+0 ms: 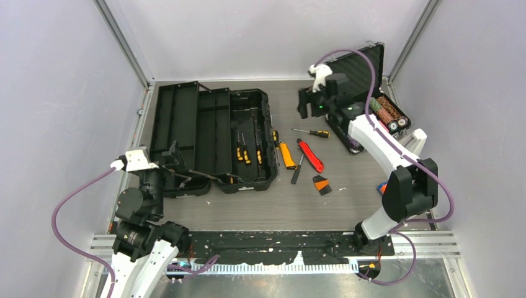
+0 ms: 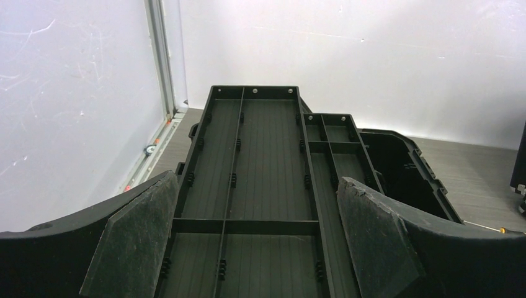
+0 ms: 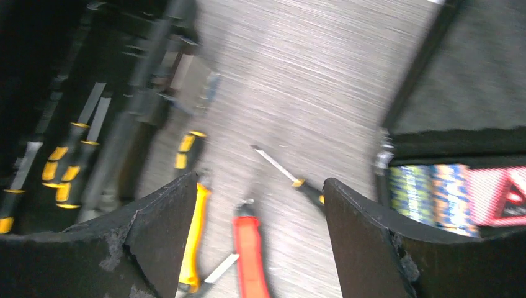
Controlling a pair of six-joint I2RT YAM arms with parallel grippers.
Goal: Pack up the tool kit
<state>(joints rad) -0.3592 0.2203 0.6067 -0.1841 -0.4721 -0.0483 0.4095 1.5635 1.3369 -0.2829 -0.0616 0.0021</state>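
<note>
Next, my right gripper shifts toward the foam-lined case and lowers to the loose screwdriver's handle, which shows beside the finger nearer that case.
The black toolbox lies open at the left middle of the table, its lid part to the left. Several yellow-and-black screwdrivers lie in its base. Loose on the table to its right are a yellow knife, a red knife, a yellow-and-black screwdriver and an orange-and-black scraper. My left gripper is open and empty over the near end of the lid. My right gripper is open and empty above the yellow knife and red knife.
A smaller black foam-lined case with rolls of chips stands open at the back right, close behind my right wrist; its edge shows in the right wrist view. A thin dark tool lies between the knives. Grey walls close in left, back and right.
</note>
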